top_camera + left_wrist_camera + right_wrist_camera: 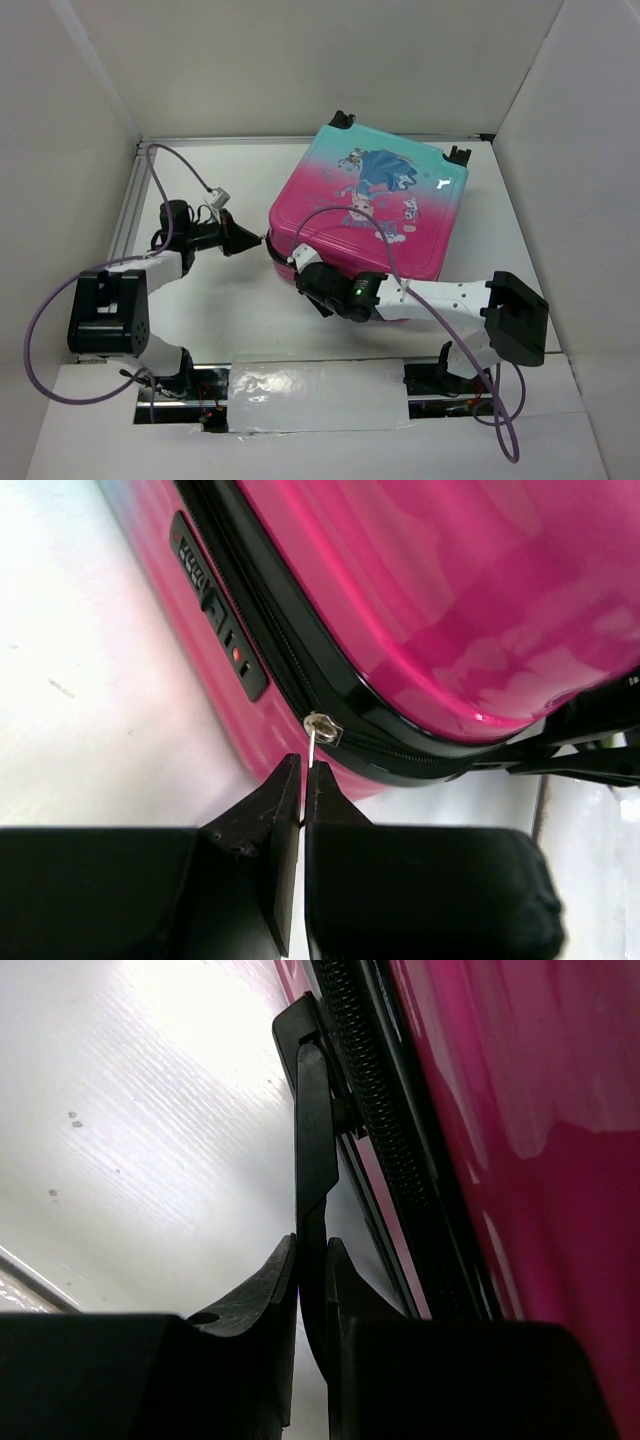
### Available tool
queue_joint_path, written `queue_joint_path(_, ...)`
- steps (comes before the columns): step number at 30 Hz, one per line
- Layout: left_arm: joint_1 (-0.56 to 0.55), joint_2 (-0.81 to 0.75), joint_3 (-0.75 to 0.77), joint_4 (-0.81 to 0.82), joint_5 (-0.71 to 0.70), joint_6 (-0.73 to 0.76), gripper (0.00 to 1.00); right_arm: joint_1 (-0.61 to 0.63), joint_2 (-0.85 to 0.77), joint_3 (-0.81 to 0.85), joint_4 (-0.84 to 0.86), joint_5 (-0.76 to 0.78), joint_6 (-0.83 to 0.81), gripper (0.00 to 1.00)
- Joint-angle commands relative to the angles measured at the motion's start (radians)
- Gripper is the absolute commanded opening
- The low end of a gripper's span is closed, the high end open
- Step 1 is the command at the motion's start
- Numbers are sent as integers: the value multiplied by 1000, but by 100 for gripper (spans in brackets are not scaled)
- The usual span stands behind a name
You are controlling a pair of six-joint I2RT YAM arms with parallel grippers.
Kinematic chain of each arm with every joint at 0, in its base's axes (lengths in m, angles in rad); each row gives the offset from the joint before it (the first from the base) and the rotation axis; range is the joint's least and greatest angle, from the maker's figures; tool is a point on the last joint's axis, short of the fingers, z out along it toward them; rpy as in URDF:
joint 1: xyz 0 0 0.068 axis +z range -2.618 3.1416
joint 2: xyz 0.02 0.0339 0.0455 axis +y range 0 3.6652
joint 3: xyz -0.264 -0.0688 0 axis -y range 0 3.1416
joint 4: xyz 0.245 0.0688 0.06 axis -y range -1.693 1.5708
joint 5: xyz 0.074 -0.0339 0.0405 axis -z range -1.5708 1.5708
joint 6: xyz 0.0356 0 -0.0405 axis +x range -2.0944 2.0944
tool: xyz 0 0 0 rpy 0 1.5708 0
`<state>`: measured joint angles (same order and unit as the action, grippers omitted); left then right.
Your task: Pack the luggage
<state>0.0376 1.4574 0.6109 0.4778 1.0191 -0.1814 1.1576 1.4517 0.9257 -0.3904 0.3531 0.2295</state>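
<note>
My left gripper moves the pull outward to the combination lock's far end (181, 530) next and releases it, since the zipper track continues beside the lock.
The luggage (370, 205) lies flat and closed on the white table, pink-to-teal shell with the cartoon print facing up, black wheels at the far edge. My left gripper (258, 240) is at its near-left corner. In the left wrist view the gripper (303, 770) is shut on the thin silver zipper pull (318, 735), which hangs from the black zipper band below the combination lock (215, 605). My right gripper (300, 268) is at the near side of the case. In the right wrist view it (311, 1250) is shut on a flat black handle (312, 1150) beside the zipper track (375, 1090).
White enclosure walls stand on the left, back and right. An aluminium rail (128, 210) runs along the table's left edge. A purple cable (185, 165) loops over the left arm, another over the right arm (440, 310). Bare table (220, 310) lies between the arms.
</note>
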Motion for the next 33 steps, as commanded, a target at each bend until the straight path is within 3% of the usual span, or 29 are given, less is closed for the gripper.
queue_joint_path(1, 90, 89, 96, 103, -286, 70, 0, 48, -51, 18, -323, 156, 129, 0)
queue_joint_path(9, 90, 259, 242, 195, -205, -7, 0, 163, 99, 55, -363, 201, 160, 0)
queue_joint_path(13, 76, 354, 311, 231, -194, -27, 0, 163, 64, 55, -372, 201, 172, 0)
queue_joint_path(24, 10, 515, 578, 61, -215, 27, 0, 134, 10, 35, -358, 215, 172, 0)
queue_joint_path(33, -1, 503, 561, 48, -226, 37, 0, 105, 39, 44, -358, 215, 172, 0)
